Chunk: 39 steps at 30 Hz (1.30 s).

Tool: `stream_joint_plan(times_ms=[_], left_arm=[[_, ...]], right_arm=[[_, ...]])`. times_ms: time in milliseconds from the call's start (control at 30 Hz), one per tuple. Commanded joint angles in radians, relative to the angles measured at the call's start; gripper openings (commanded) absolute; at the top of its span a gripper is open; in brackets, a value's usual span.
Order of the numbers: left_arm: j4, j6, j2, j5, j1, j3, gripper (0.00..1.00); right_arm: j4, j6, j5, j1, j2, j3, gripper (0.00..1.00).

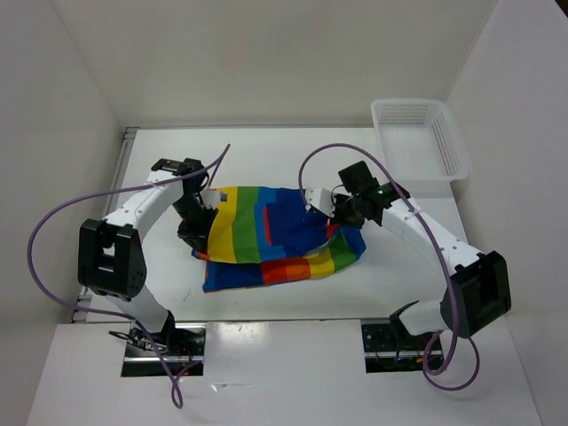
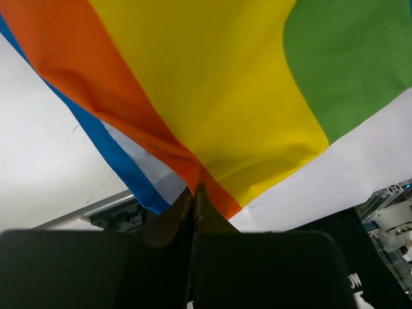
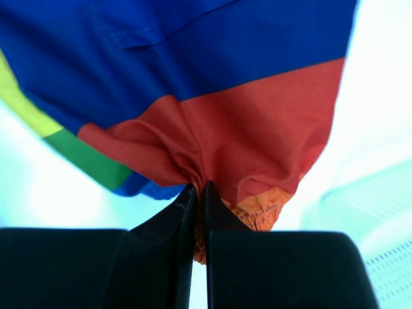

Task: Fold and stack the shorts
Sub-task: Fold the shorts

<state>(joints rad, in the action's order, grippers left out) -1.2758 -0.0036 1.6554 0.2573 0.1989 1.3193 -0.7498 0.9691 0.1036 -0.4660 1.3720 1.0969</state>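
Next, my right gripper moves back and down, brings the red end over the lower layer's blue end [image 1: 354, 243] [image 3: 149, 187] and releases, since that layer lies uncovered there.
The rainbow-striped shorts [image 1: 275, 235] lie in the middle of the table, their blue patch pocket [image 1: 288, 222] facing up. My left gripper [image 1: 202, 226] is shut on the shorts' left edge; the left wrist view shows its tips [image 2: 195, 196] pinching the orange stripe [image 2: 96, 71], with the cloth lifted off the table. My right gripper [image 1: 335, 213] is shut on the shorts' right end; the right wrist view shows its tips [image 3: 199, 193] pinching bunched red cloth [image 3: 244, 129] and an orange gathered waistband [image 3: 264, 212].
A white lattice plastic basket [image 1: 419, 139] stands at the back right corner, also faintly at the right edge of the right wrist view [image 3: 386, 257]. White walls close in the table on the left, back and right.
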Motion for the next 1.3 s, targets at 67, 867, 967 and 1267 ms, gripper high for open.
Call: stream_joint_plan(times_ms=[67, 867, 967, 1267], left_arm=[[-0.017, 0.004, -0.074, -0.059, -0.004, -0.042, 0.00], [0.105, 0.004, -0.137, -0.124, 0.252, -0.267, 0.40], [0.105, 0.004, -0.175, -0.154, 0.252, -0.241, 0.41], [0.371, 0.004, -0.085, -0.161, 0.235, -0.045, 0.46]], right_arm=[[-0.221, 0.092, 0.090, 0.000, -0.027, 0.026, 0.00], [-0.359, 0.114, 0.056, -0.106, -0.073, -0.063, 0.82], [-0.375, 0.054, 0.108, -0.115, -0.100, 0.046, 0.81], [0.067, -0.285, 0.145, -0.115, 0.036, 0.068, 0.49]])
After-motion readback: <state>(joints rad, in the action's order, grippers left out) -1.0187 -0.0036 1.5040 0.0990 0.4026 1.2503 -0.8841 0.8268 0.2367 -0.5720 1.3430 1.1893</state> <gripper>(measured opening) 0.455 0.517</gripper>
